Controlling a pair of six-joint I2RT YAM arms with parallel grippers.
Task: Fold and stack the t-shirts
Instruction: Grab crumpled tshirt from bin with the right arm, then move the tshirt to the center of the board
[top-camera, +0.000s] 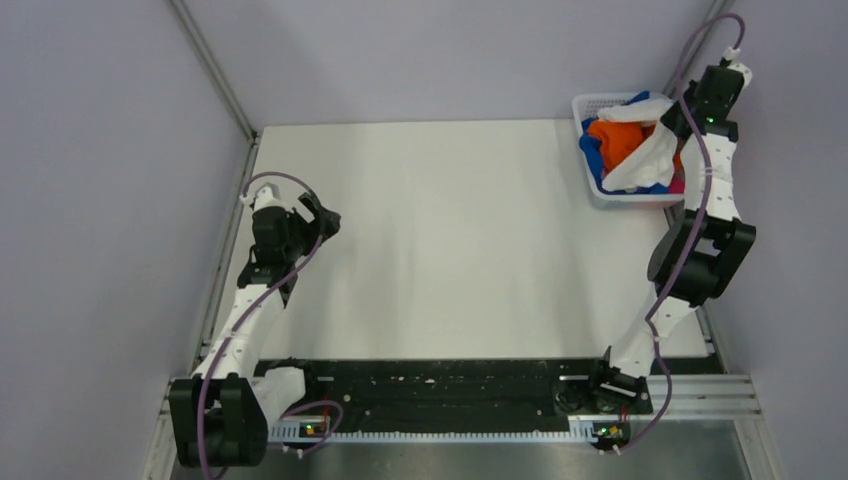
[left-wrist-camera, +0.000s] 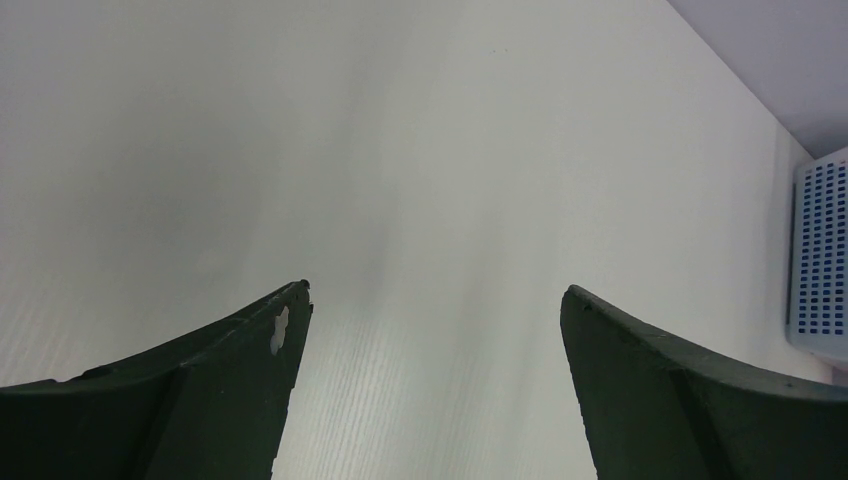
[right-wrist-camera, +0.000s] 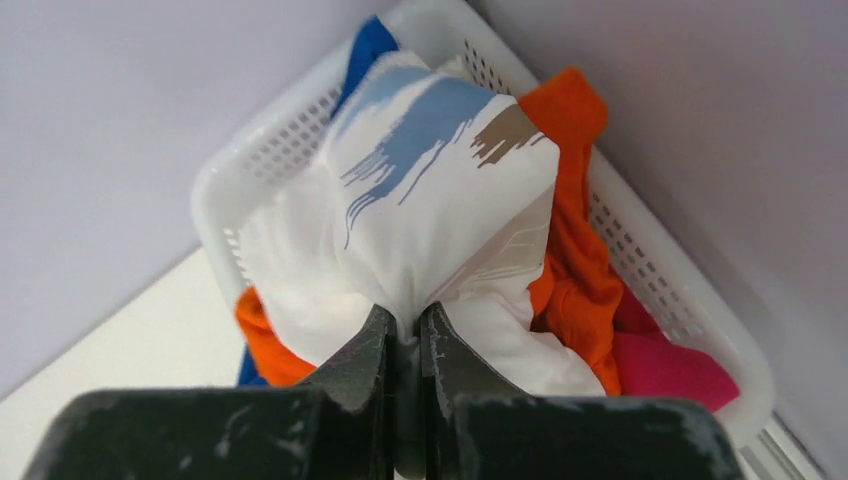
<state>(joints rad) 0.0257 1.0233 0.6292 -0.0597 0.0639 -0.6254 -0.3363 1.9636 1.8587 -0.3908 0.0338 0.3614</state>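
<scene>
The middle of the table is bare. My right gripper should next rise clear of the basket (top-camera: 600, 190), swing toward my left gripper and drop the white t-shirt (right-wrist-camera: 430, 200) onto that bare middle from above.
The t-shirts lie bunched in a white lattice basket (top-camera: 600, 190) at the table's far right corner. On top is the white t-shirt (right-wrist-camera: 430, 200) with blue and brown marks, also seen from above (top-camera: 640, 160). Under it are an orange t-shirt (right-wrist-camera: 575, 260), a blue one (right-wrist-camera: 365, 45) and a pink one (right-wrist-camera: 665, 365). My right gripper (right-wrist-camera: 405, 315) is shut on a fold of the white t-shirt over the basket (right-wrist-camera: 250, 160). My left gripper (left-wrist-camera: 435, 290) hangs open over bare table at the left (top-camera: 315, 222), holding nothing.
The basket (left-wrist-camera: 820, 250) shows at the right edge of the left wrist view. Grey walls close in the table at the back and on both sides. A black rail (top-camera: 450, 395) with both arm bases runs along the near edge.
</scene>
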